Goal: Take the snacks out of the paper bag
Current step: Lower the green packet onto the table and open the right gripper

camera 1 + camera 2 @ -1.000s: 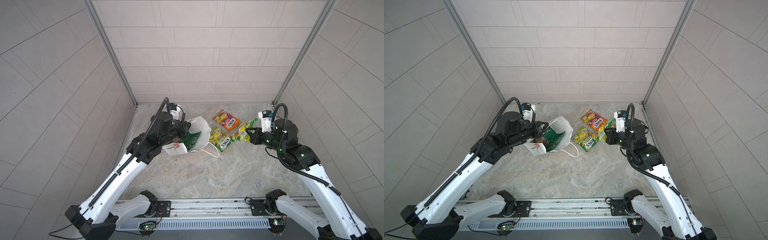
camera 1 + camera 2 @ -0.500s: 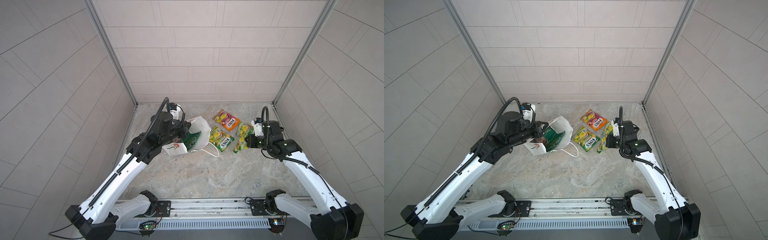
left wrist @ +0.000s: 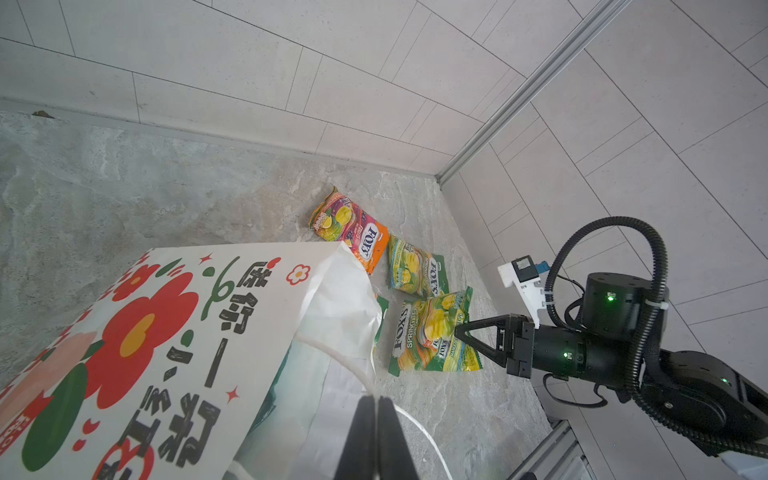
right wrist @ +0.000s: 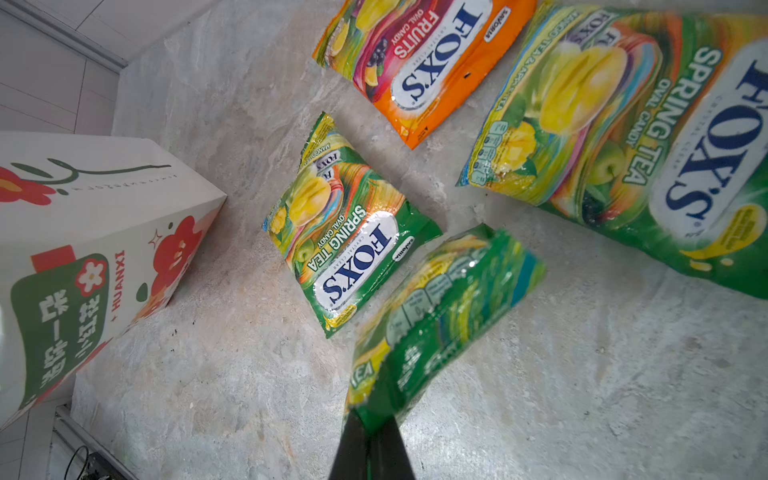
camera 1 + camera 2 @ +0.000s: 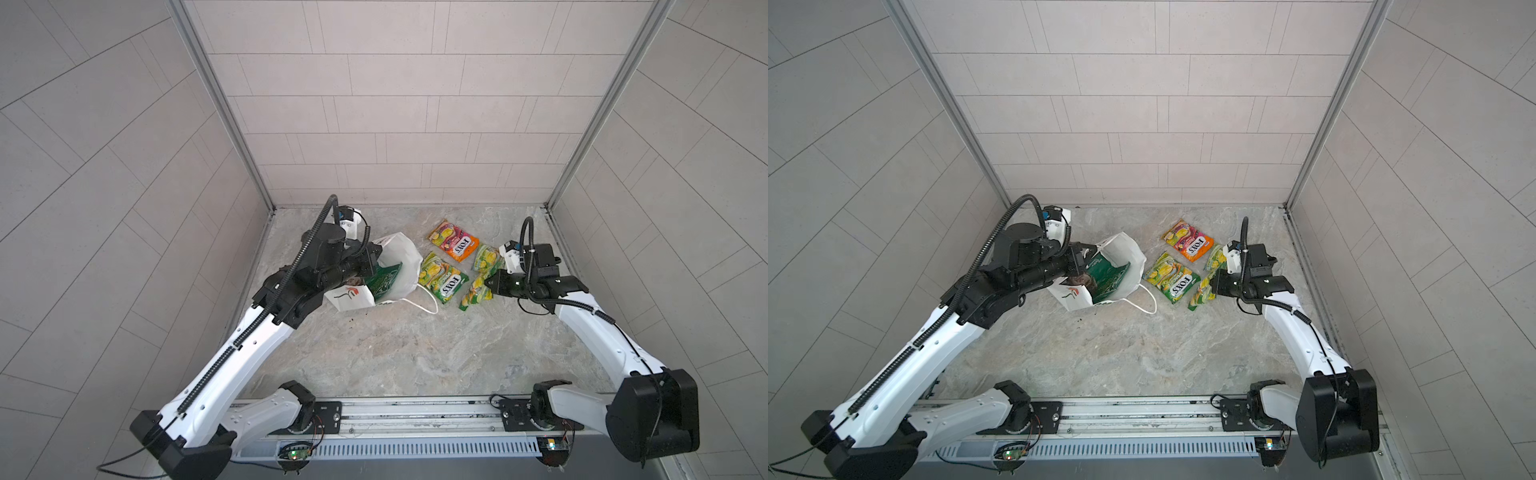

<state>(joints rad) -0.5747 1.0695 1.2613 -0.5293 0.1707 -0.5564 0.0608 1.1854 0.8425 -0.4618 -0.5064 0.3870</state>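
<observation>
The fourth packet goes down slightly back in my right gripper next, and its edge comes free beside the other packets, as a clear spot on the bare table lies below.
The white paper bag (image 5: 397, 253) stands upright at the left, mouth facing up. A dark green crisp bag (image 5: 384, 282) lies inside the paper bag. My left gripper (image 3: 376, 401) is shut on the bag's white cord handle (image 3: 328, 347) at the mouth. On the table to the right lie an orange-pink FOX'S packet (image 5: 454, 240) and two green-yellow FOX'S packets (image 5: 442, 281) (image 5: 487, 257). My right gripper (image 4: 370, 415) is shut on the edge of a third green-yellow packet (image 4: 436, 316), held low over the table beside them (image 5: 1202, 293).
The bag's other cord handle (image 5: 428, 303) sticks out in the air above the marble tabletop. Tiled walls close the back and both sides. The metal rail (image 5: 415, 415) with both arm bases runs along the front.
My right arm has folded down and brought the green-yellow packet lower, to just in front of the other packets. The left arm and the paper bag have stayed put.
</observation>
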